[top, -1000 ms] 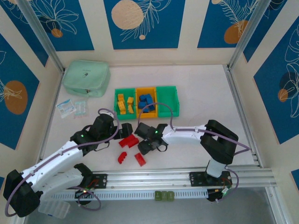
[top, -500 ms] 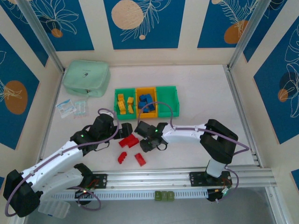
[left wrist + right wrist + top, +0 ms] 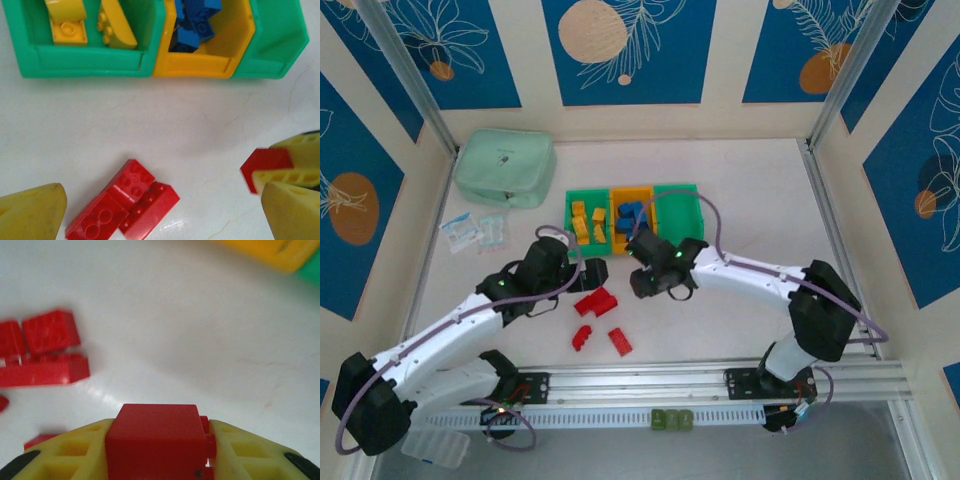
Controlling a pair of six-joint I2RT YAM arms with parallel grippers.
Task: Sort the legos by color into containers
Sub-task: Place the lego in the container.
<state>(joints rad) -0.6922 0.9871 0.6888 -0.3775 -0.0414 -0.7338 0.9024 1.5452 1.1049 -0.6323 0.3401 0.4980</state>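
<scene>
Next, my right gripper moves outward over the empty green bin beside the orange one and releases the red lego, since the other bins hold yellow and blue.
My right gripper is shut on a red lego and hangs just in front of the containers. That lego also shows at the right of the left wrist view. My left gripper is open, above joined red legos on the table. Two more red legos lie nearer me. Yellow legos sit in the left green bin. Blue legos sit in the orange bin. The right green bin stands beside it.
A mint-green zip pouch lies at the back left, with small clear packets in front of it. An aluminium rail runs along the near edge. Frame posts stand at the back corners.
My right gripper has shut on a red lego and carried it up and away from the pile, towards the bins. The left gripper edged slightly forward.
</scene>
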